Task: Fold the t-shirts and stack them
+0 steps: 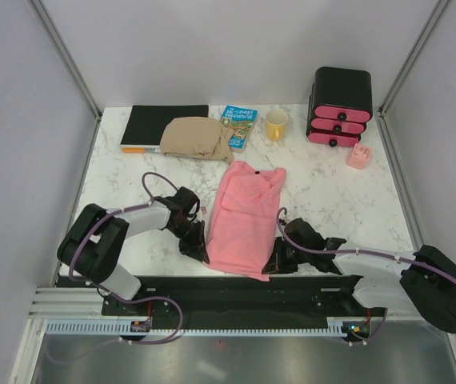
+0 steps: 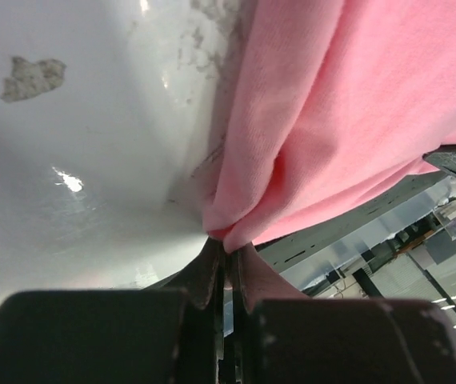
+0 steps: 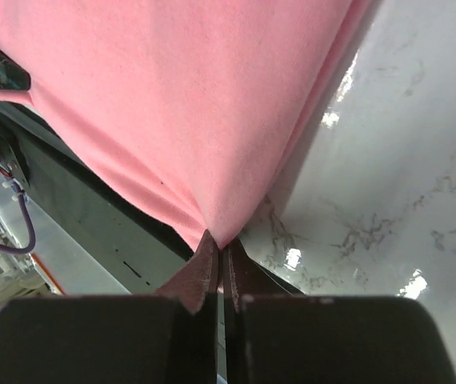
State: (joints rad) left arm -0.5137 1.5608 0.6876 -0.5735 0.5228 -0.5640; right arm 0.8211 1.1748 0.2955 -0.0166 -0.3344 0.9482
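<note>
I should next lift my left gripper, carry the t-shirt's corner outward and release over its neck end beside the tan garment, as the t-shirt (image 1: pixel 242 220) still lies at full length.
A salmon-pink t-shirt (image 1: pixel 242 220) lies folded lengthwise into a narrow strip in the middle of the marble table (image 1: pixel 332 200), neck end toward the back. My left gripper (image 1: pixel 198 245) is shut on its near left bottom corner; the left wrist view shows the pink cloth (image 2: pixel 332 120) pinched between the fingertips (image 2: pixel 212 268). My right gripper (image 1: pixel 275 264) is shut on the near right bottom corner; the right wrist view shows the cloth (image 3: pixel 180 104) pinched at the fingertips (image 3: pixel 204 260). A tan folded garment (image 1: pixel 198 138) lies at the back left.
At the back stand a black notebook (image 1: pixel 162 125), a blue book (image 1: pixel 238 124), a yellow mug (image 1: pixel 276 124), a black box with pink drawer fronts (image 1: pixel 341 106) and a small pink holder (image 1: pixel 358 155). The black base rail (image 1: pixel 236 292) runs along the near edge.
</note>
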